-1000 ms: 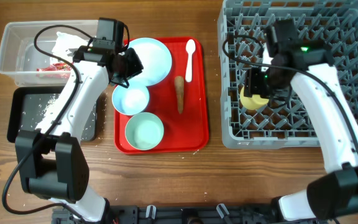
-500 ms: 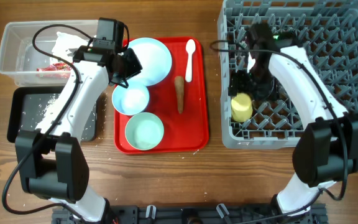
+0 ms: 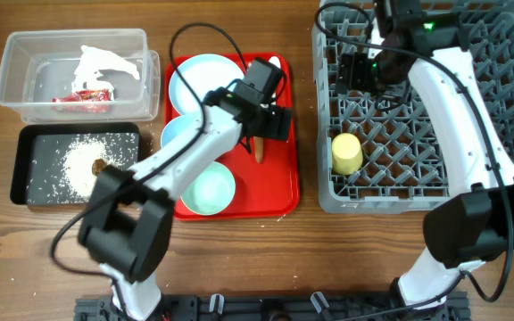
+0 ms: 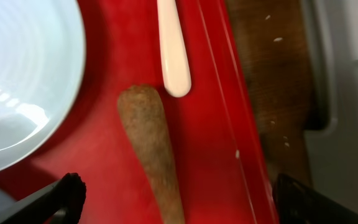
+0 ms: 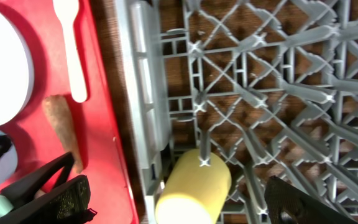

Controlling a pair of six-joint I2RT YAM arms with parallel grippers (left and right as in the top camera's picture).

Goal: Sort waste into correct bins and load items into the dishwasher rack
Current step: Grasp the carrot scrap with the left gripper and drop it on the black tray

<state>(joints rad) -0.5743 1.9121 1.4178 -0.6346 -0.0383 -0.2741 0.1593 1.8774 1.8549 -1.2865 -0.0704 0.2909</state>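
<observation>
The carrot is still below my open left gripper's fingers, so next I need to move my left gripper down toward the red tray around the orange-brown carrot's body (image 3: 258, 148) (image 4: 152, 143) and close it.
The orange-brown carrot (image 3: 258, 152) (image 4: 151, 143) lies on the red tray, just below the white spoon (image 4: 171, 43) (image 5: 73, 50). My left gripper (image 3: 264, 123) (image 4: 179, 193) hovers open over the carrot, one finger on each side, not touching it. The yellow cup (image 3: 346, 153) (image 5: 194, 190) lies on its side in the grey dishwasher rack (image 3: 324, 192) near its left wall. My right gripper (image 3: 360, 71) (image 5: 176, 193) is open above the rack, clear of the cup. The pale blue plate (image 3: 199, 76), light blue bowl (image 3: 178, 138) and mint-green bowl (image 3: 208, 189) rest on the tray.
The red tray (image 3: 284, 178) sits between the bins and the rack. The clear tub (image 3: 25, 71) holds the red-and-white wrapper (image 3: 83, 96) and white paper (image 3: 105, 64). The black tray (image 3: 25, 160) holds rice (image 3: 74, 165) and a brown lump (image 3: 99, 166).
My left arm swung right from the plate's left edge to above the carrot and its jaws opened. My right gripper released the yellow cup in the rack and moved toward the rack's far side.
</observation>
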